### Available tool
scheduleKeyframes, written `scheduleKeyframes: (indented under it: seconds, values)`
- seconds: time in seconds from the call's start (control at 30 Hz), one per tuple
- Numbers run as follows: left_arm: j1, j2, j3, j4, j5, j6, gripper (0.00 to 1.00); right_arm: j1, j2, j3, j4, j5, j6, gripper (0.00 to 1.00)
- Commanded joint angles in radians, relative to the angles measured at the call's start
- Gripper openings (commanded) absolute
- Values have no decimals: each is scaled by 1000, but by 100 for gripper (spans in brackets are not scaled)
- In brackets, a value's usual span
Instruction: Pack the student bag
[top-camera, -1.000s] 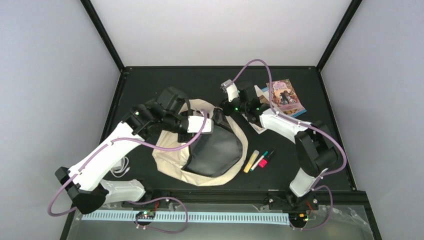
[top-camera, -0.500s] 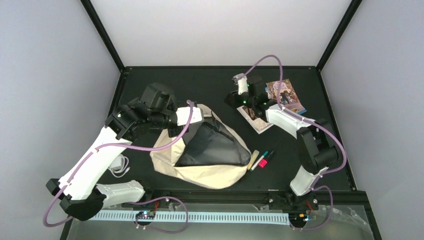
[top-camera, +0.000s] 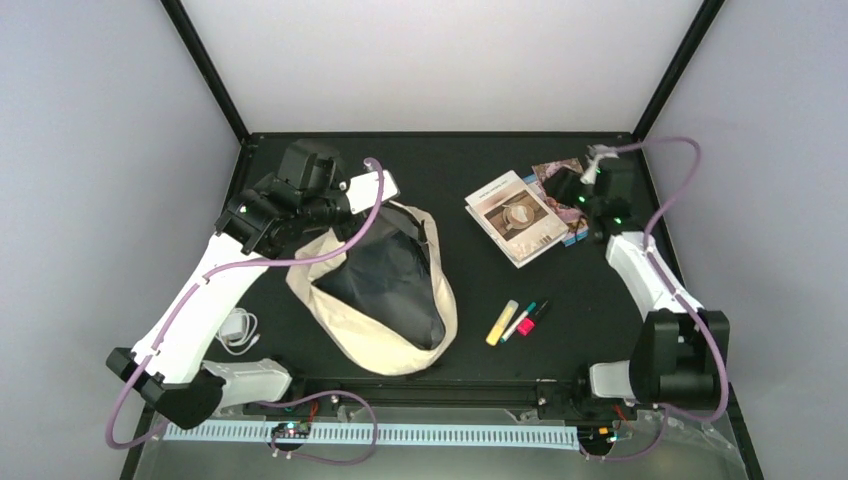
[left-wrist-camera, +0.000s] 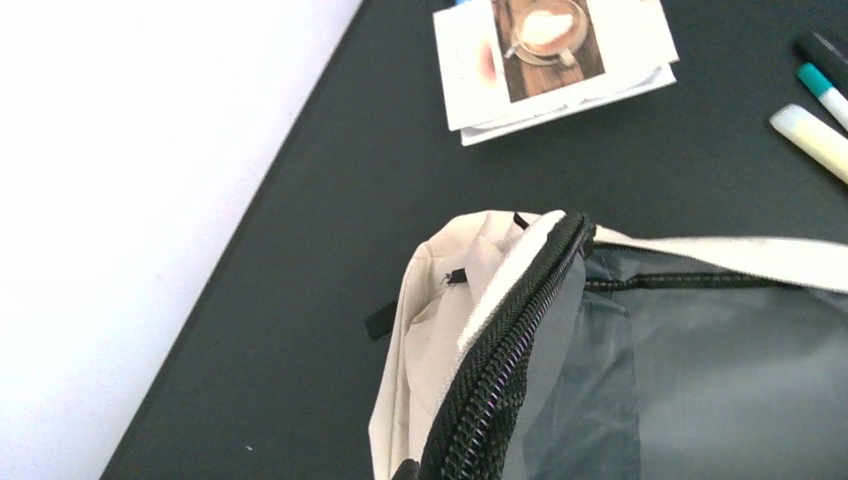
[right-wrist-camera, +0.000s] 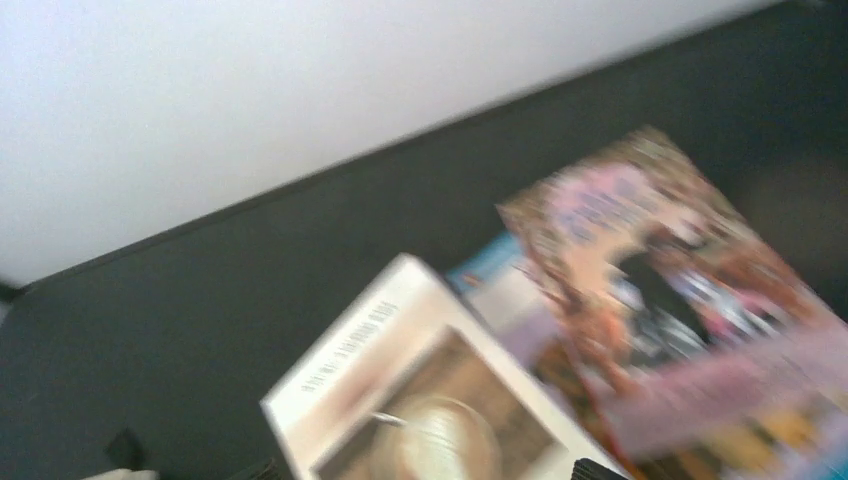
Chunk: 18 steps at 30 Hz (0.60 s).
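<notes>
The white book's near short edge faces bare tabletop, clear of the colourful books, so I will lower my right gripper and pull it back onto that edge of the white book.
The student bag lies left of centre, cream fabric with its grey lining showing through the open mouth. My left gripper is shut on the bag's far rim and holds it up. In the left wrist view the black zipper edge runs down to my hidden jaws, beside cream fabric. My right gripper hovers open above three books at the back right. Its dark fingertips stand wide apart over the white coffee-cover book.
The white book overlaps a colourful one by the right wall. A yellow highlighter and pens lie right of the bag. A white cable rests beside the left arm's base.
My right gripper let go of the bag, opened and swung right to the books. My left gripper drew the bag's rim back and left, and the bag shifted left.
</notes>
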Motion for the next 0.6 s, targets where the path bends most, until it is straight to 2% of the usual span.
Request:
scheduleKeyframes:
  seconds: [0.0,0.1,0.23,0.4,0.57]
  values:
    - [7,27,107,93,-54,-48,2,-135,-83,-170,-23,-31,181,77]
    - [7,43,113,83,-38,-55,2,-194,-112,-257,-11,-63,221,76]
    - [9,45,73,76,-16,-70,2,-236,-69,-317,28,-181,282,73]
    - [8,43,24,82,20,-79,2,-238,12,-393,188,-280,390,72]
    - [10,43,18,77,29,-80,2,-235,104,-396,252,-306,426,71]
